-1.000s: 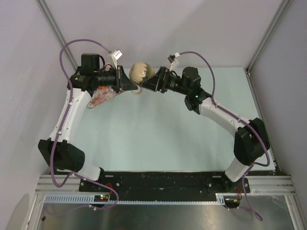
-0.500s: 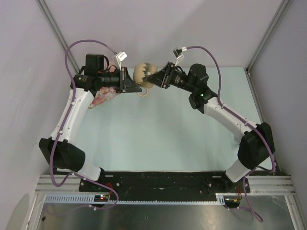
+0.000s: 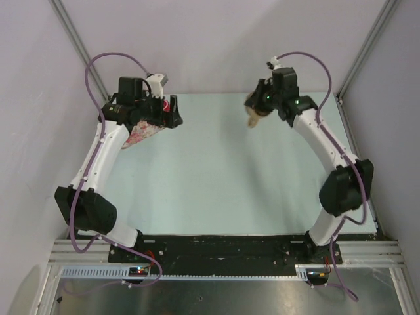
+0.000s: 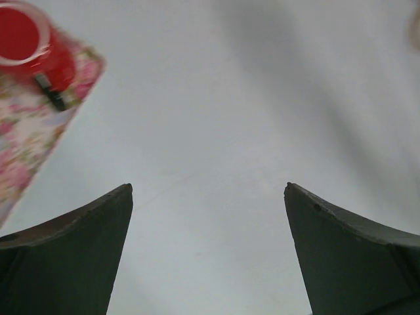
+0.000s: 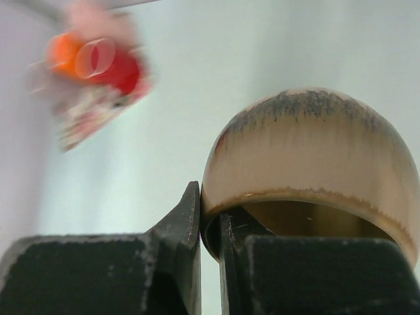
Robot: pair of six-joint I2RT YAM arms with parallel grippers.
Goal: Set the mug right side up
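My right gripper moves toward the right in the top view next, tilts downward and lowers the mug's base onto the table point(image 3: 270, 119), since the mug hangs tilted above it.
The mug point(image 5: 308, 157) is beige with a dark-speckled rounded body. My right gripper point(image 5: 210, 216) is shut on its rim, one finger inside the mouth and one outside. The mouth faces the right wrist camera. From above, the mug point(image 3: 253, 113) shows at the back right of the table, partly hidden under the right gripper point(image 3: 258, 105), with its handle sticking out below. My left gripper point(image 4: 209, 197) stands open over bare table with nothing between its fingers. In the top view the left gripper point(image 3: 174, 115) is at the back left, well apart from the mug.
A floral cloth point(image 3: 141, 133) lies at the back left under the left arm. A red cup point(image 4: 26, 39) stands on its corner, close to the left gripper. Grey walls close the back and both sides. The pale table point(image 3: 210, 177) runs between the arms.
The left gripper let go of the mug, opened and drew back to the left. The right gripper shut on the mug's rim and carried it to the right.
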